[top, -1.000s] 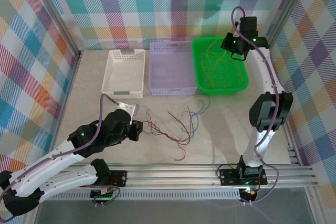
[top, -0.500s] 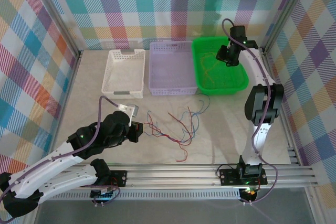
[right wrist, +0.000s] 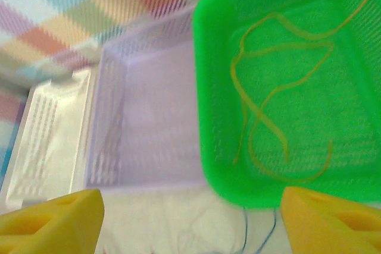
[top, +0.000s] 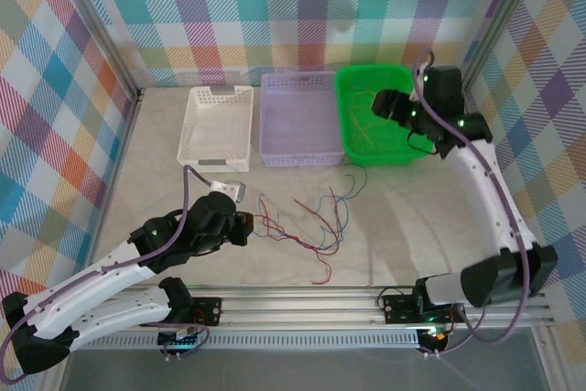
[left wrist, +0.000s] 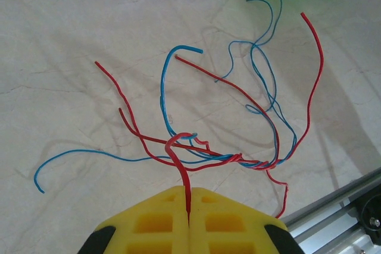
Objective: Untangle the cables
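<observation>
My right gripper will next move back from the green basket (top: 346, 116) and down onto the red cable's end nearest that basket, because that end is clear of the cables' twist.
A tangle of red and blue cables (top: 307, 222) lies on the table in front of the baskets, twisted together at its near side (left wrist: 238, 160). My left gripper (top: 240, 226) is at the tangle's left end, its yellow fingers shut (left wrist: 189, 190) on a red cable (left wrist: 181, 168) that hooks up out of the jaws. Yellow-olive cables (right wrist: 280, 105) lie loose in the green basket (top: 346, 116). My right gripper (top: 383, 103) hangs open above that basket's right side, with nothing between its fingers (right wrist: 190, 218).
A white basket (top: 217, 127) and a purple basket (top: 300, 155) stand left of the green one at the back. An aluminium rail (top: 348, 298) runs along the near edge. Checked walls close in the back and both sides.
My right gripper has opened and shifted over the green basket, and that arm's elbow has swung down to the lower right. The left gripper still holds the red cable, barely moved.
</observation>
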Available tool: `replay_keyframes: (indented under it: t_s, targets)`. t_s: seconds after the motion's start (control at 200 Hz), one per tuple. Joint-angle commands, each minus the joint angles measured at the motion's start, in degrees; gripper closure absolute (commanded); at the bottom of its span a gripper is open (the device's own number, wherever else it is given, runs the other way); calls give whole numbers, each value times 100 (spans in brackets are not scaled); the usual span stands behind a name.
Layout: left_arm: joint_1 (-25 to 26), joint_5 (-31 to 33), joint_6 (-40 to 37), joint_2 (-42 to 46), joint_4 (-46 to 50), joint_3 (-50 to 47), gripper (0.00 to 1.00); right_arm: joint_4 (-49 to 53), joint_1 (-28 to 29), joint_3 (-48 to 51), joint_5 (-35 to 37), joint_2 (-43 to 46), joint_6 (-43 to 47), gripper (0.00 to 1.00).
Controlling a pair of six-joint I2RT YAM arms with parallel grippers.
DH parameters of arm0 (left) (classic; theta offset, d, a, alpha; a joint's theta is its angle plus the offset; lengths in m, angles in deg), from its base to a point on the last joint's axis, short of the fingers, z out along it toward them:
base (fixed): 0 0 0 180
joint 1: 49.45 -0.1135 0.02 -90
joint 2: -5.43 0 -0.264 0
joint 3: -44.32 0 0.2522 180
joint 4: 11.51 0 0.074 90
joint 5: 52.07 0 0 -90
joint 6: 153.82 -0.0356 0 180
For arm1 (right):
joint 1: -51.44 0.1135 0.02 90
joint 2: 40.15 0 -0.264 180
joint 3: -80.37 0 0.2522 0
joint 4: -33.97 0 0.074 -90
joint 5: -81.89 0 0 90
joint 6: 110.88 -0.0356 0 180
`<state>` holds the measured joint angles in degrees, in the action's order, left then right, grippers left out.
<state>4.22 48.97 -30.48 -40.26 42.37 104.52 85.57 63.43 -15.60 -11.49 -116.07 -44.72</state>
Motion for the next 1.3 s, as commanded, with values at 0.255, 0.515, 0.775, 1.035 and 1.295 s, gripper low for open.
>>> replay_keyframes:
  t_s: [0.255, 0.515, 0.775, 1.035, 1.295]
  targets:
    - [-64, 223, -1, -322, -338, 384, 100, -1092, 1489, 3148, -946, 1403, -488, 19]
    - [-63, 291, -31, -379, -320, 463, 100, -1677, 2074, 4095, -800, 1579, -696, 19]
    - [-67, 294, 43, -371, -312, 470, 100, -2265, 2572, 4193, -767, 927, -842, 34]
    - [-67, 415, 43, -242, -100, 532, 100, -2134, 2651, 4143, -357, 875, -865, 81]
    - [-67, 818, 14, 233, 614, 489, 100, -888, 2560, 3973, 1277, 1771, -668, 100]
